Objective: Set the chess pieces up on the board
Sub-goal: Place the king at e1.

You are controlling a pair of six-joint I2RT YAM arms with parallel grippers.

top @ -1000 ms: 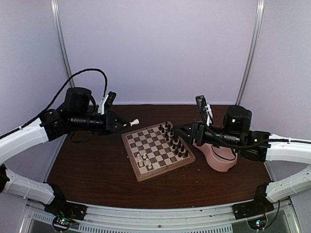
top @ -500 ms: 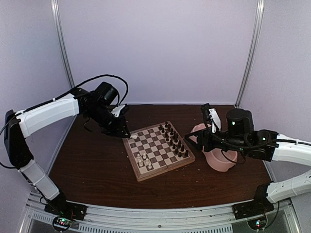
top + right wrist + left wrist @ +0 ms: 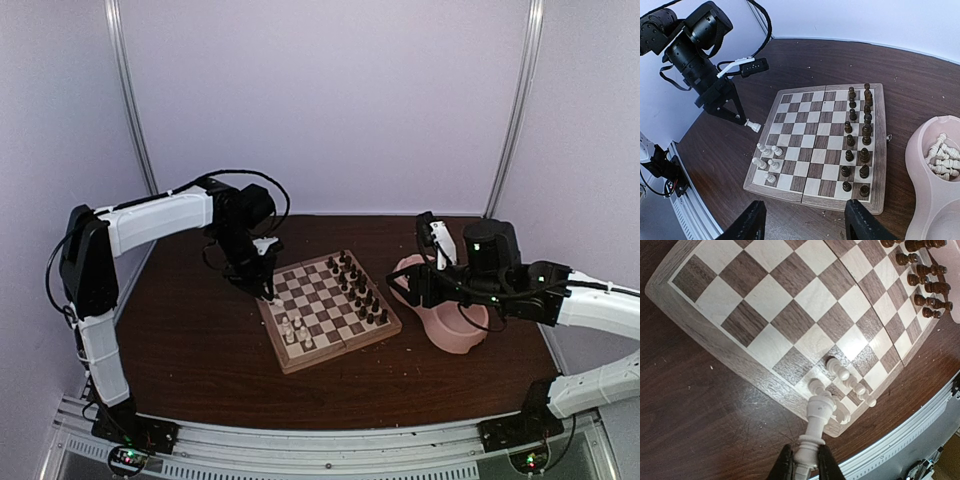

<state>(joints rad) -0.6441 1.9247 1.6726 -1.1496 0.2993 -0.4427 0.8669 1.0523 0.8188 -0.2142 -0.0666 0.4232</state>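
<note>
I need to bring the held piece down toward the standing white pieces next with my left gripper. I need to let go of it on an empty dark edge square point(image 3: 281, 314) point(image 3: 794, 365) beside them.
The wooden chessboard point(image 3: 325, 308) lies mid-table and also shows in the left wrist view point(image 3: 790, 315) and the right wrist view point(image 3: 815, 145). Several cream-white pieces point(image 3: 295, 330) stand near its front-left corner; they show in the wrist views too point(image 3: 845, 377) point(image 3: 765, 160). Dark pieces point(image 3: 360, 290) fill the right side. My left gripper point(image 3: 262, 287) is shut on a white piece point(image 3: 816, 427), held above the board's left edge point(image 3: 753, 125). My right gripper point(image 3: 405, 285) is open and empty, above the table right of the board. More white pieces point(image 3: 942, 160) lie in the pink bowl point(image 3: 455, 322).
The pink double bowl point(image 3: 930, 200) stands right of the board, under my right arm. A metal rail point(image 3: 330, 450) runs along the table's front edge. Purple walls close the back and sides.
My left arm has moved down, carrying the white piece to just above the board's left edge. My right gripper has drawn back right, off the board towards the bowl.
</note>
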